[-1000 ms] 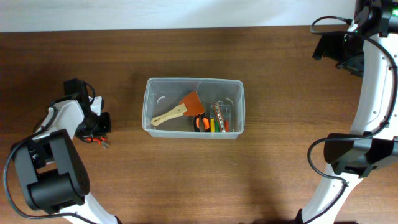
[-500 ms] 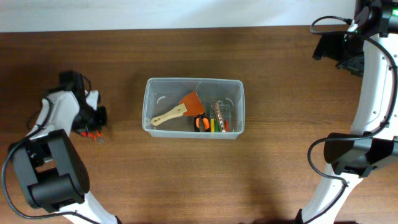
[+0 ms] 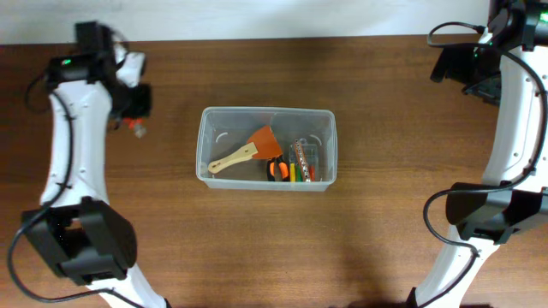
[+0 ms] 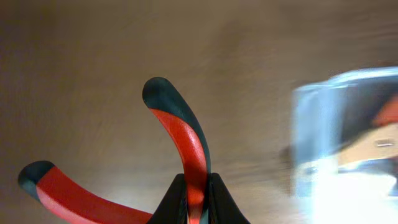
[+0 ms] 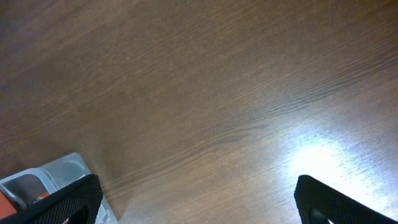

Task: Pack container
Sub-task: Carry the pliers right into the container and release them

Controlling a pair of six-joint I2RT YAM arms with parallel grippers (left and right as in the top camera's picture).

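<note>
My left gripper carries the pliers [image 3: 135, 128] over to the scraper's blade end [image 3: 258, 145], below it and to its right in the overhead view, next. Then it lowers and releases them.
The container [image 3: 210, 120], a clear rectangular tub, stands mid-table; it also shows blurred at the right of the left wrist view [image 4: 311, 118] and as a corner in the right wrist view [image 5: 43, 177]. My left gripper [image 3: 131, 115] hangs over the far-left table, left of the tub, shut on red-and-dark-handled pliers [image 3: 135, 128]. In the left wrist view one handle of the pliers [image 4: 186, 134] is pinched between my left gripper's [image 4: 197, 202] fingers, and the other splays left. My right gripper [image 3: 473, 75] is at the far right, and in its wrist view my right gripper [image 5: 199, 202] stands open and empty.
Inside the tub lie an orange scraper with a wooden handle [image 3: 248, 152], an orange-and-black tool [image 3: 276, 169] and a small clear case of coloured bits [image 3: 303, 161]. The arm bases stand at the near left [image 3: 77, 244] and near right [image 3: 488, 214].
My left arm has swung from the left-middle of the table toward the far-left side, carrying the pliers up with it. The right arm has not moved.
</note>
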